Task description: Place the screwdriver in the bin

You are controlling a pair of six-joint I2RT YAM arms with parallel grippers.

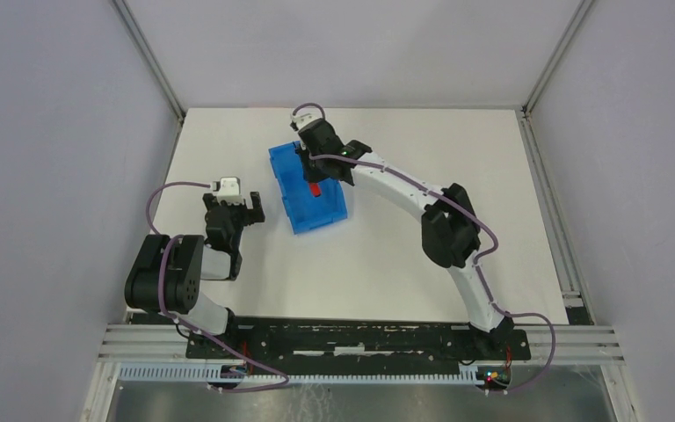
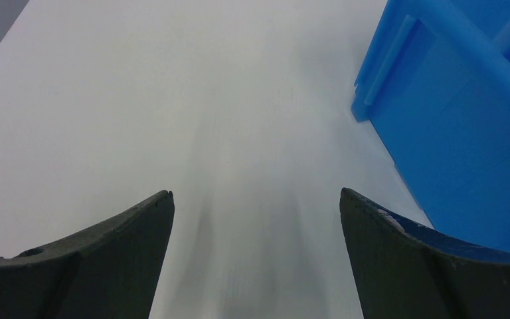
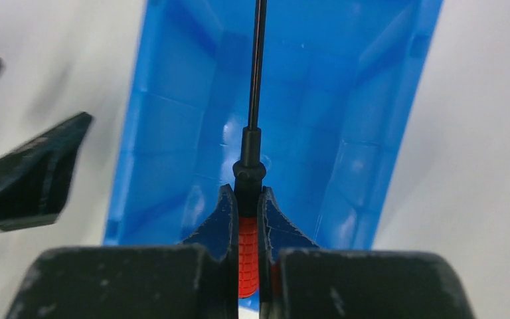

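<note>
The screwdriver's handle hangs high, so my right gripper next needs to move down between the bin's sides and release the screwdriver near the bottom of the bin below.
The bright blue bin stands on the white table near the middle back. My right gripper hangs over the bin's inside and is shut on the screwdriver. In the right wrist view the red handle is clamped between the fingers, and the thin black shaft points out over the bin's floor. My left gripper is open and empty, low over the table left of the bin. In the left wrist view its gripper spans bare table, with the bin's outer wall at the right.
The white table is fenced by grey walls and aluminium posts at the back corners. A metal rail runs along the near edge at the arm bases. The left gripper's fingers show at the left of the right wrist view.
</note>
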